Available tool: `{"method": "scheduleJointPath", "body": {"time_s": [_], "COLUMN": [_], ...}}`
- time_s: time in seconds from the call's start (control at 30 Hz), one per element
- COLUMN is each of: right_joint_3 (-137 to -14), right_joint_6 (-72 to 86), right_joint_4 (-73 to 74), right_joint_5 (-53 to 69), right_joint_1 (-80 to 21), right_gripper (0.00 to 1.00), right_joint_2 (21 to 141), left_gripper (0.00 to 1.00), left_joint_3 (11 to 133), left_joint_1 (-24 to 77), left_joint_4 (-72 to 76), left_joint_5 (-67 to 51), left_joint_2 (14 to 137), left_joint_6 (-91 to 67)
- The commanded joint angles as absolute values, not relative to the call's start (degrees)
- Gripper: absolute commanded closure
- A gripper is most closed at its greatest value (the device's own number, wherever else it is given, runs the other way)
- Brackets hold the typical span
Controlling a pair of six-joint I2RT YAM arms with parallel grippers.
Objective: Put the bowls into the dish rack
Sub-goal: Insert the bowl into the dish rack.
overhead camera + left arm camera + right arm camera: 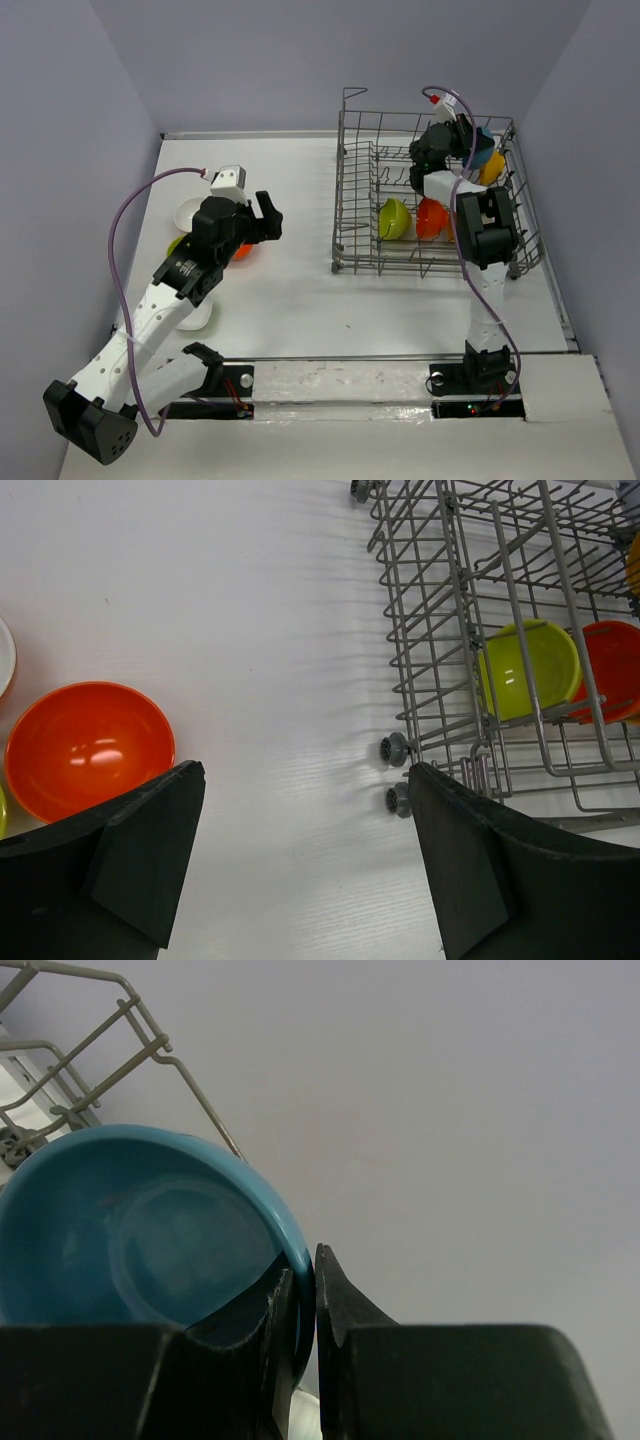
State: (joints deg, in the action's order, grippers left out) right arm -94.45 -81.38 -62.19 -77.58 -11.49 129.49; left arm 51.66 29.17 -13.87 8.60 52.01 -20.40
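The rack's far wires beside the orange-yellow bowl point(491, 168) lie below my right gripper, so it will lower the blue bowl there on edge and release its rim.
The grey wire dish rack point(357, 205) stands at the right of the table. A lime green bowl point(394, 218) and a red-orange bowl point(431, 218) stand on edge among its tines, and an orange-yellow bowl point(491, 168) sits further back. My right gripper point(305, 1300) is shut on the rim of a blue bowl point(140, 1230), held over the rack's far right part point(483, 141). My left gripper point(305, 860) is open over bare table, left of the rack's corner point(400, 750). A red-orange bowl point(88, 745) lies just left of its left finger.
At the table's left are a white bowl point(188, 212), a lime bowl's edge point(176, 245) and another white bowl point(196, 316) partly under the left arm. Grey walls close in on three sides. The rack's small wheels point(394, 748) stand near my left gripper's right finger.
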Motion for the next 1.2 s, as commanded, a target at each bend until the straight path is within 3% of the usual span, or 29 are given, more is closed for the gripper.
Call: {"method": "scheduleJointPath", "body": {"time_s": [0.0, 1.17], "right_joint_3": [-98.4, -92.5], "right_joint_6": [-80.5, -87.3], "right_joint_4": [-67.7, -79.5], "right_joint_5": [-77.3, -71.0], "right_joint_1": [-10.5, -10.5], "right_gripper": [0.99, 0.99], "right_joint_2": [130.5, 132.0], "left_gripper": [0.08, 0.07], "left_joint_3": [50.6, 50.4], "left_joint_1": [29.4, 30.3], "left_joint_4": [-11.2, -11.2], "left_joint_5": [8.8, 7.8], "left_joint_2": [51.9, 52.8], "left_joint_6": [-19.7, -19.6]}}
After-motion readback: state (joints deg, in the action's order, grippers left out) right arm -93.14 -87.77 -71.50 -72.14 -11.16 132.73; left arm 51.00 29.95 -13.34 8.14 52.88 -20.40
